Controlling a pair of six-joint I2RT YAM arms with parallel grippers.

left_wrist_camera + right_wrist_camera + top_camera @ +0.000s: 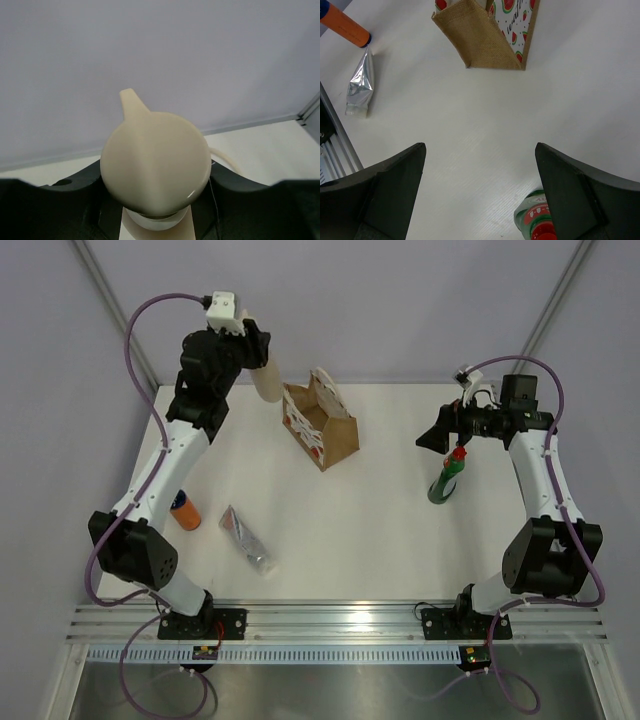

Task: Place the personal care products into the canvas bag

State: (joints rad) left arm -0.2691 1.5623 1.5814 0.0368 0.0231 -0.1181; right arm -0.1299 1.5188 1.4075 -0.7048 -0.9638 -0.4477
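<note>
The beige pump bottle goes over the canvas bag's opening (316,414) next, below my left gripper and to its right in the top view, then comes down for release.
My left gripper (254,346) is raised at the back left and is shut on the beige pump bottle (268,381), just left of the canvas bag (321,426). The left wrist view shows the pump head (155,165) between my black fingers (60,200). My right gripper (438,437) is open and empty, just above and left of the upright dark green bottle with red top (446,480). In the right wrist view that bottle (534,216) stands by the right finger (575,195). The bag (485,35), the orange bottle (345,25) and the silvery tube (360,85) lie beyond.
The orange bottle with blue cap (185,512) stands near the left arm. The silvery tube (248,540) lies at the front centre-left. Grey walls and metal frame posts close the back. A rail (340,618) runs along the near edge.
</note>
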